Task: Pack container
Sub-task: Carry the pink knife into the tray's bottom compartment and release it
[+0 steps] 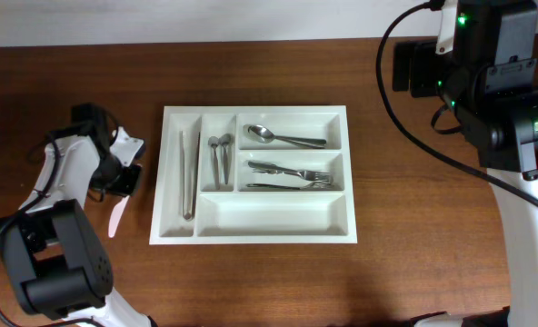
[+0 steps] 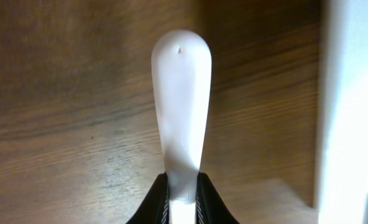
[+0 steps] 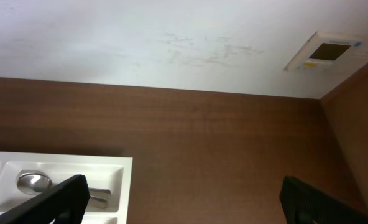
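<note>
My left gripper lifts over the container's side next and turns lengthwise. It then lowers the white utensil (image 1: 115, 217) into the container's bottom wide section (image 1: 251, 214) and releases it, as that section is empty.
The white container (image 1: 254, 237), a five-compartment tray, lies mid-table. It holds a long metal piece (image 1: 186, 173) in the left narrow slot, two small spoons (image 1: 220, 154), a large spoon (image 1: 283, 138) and forks (image 1: 292, 174). The bottom wide compartment holds nothing. My left gripper (image 1: 124, 179) is just left of the tray, shut on a white plastic utensil (image 1: 115, 217). In the left wrist view its rounded end (image 2: 181, 99) sticks out from the jaws (image 2: 183, 196) over the wood. My right gripper (image 3: 184, 202) is open and empty, at the back right beyond the tray's corner (image 3: 119, 168).
The tray's left wall (image 2: 352, 112) is close on the right in the left wrist view. The right arm's body (image 1: 496, 82) stands at the back right. A wall with a small panel (image 3: 326, 51) lies behind the table.
</note>
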Robot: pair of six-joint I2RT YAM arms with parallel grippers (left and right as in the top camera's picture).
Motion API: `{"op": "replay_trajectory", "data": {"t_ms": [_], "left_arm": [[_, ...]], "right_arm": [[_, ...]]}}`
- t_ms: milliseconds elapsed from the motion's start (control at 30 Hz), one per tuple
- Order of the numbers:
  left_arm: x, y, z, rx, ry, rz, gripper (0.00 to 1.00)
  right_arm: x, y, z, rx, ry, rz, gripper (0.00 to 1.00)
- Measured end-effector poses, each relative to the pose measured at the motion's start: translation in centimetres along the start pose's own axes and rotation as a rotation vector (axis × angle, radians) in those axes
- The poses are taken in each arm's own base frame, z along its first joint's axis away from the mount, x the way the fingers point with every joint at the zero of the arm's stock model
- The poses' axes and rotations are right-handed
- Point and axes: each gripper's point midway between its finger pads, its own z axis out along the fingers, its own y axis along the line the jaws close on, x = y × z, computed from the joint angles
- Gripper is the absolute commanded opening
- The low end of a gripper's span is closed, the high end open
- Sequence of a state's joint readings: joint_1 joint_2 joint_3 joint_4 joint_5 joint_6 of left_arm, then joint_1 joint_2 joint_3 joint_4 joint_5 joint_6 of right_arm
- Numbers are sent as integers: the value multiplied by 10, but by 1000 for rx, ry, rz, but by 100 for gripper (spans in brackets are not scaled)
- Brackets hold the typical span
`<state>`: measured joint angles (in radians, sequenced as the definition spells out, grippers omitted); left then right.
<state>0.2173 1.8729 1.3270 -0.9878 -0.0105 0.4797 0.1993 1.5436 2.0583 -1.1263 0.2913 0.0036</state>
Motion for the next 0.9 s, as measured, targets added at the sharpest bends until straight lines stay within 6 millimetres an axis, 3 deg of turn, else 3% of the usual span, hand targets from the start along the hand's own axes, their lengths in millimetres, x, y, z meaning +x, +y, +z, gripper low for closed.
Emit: {"op": "replay_trajectory", "data": {"t_ms": [133, 267, 400, 500, 700, 900], "left_arm": [[-10, -10, -22, -5, -13, 33, 2], [-24, -26, -61, -33, -78, 116, 2], [-44, -61, -103, -73, -182, 288, 2], [-51, -96, -122, -84, -230, 445, 2], [-55, -177, -123, -32, -251, 797, 2], [-49, -237, -98, 29, -194, 1067, 2]], "right_arm": [[0, 0, 0, 0, 0, 0, 99], [0, 0, 0, 0, 0, 1, 99], [0, 0, 0, 0, 0, 0, 99], [0, 0, 0, 0, 0, 0, 98], [0, 0, 0, 0, 0, 0, 99], [0, 0, 0, 0, 0, 1, 99]]}}
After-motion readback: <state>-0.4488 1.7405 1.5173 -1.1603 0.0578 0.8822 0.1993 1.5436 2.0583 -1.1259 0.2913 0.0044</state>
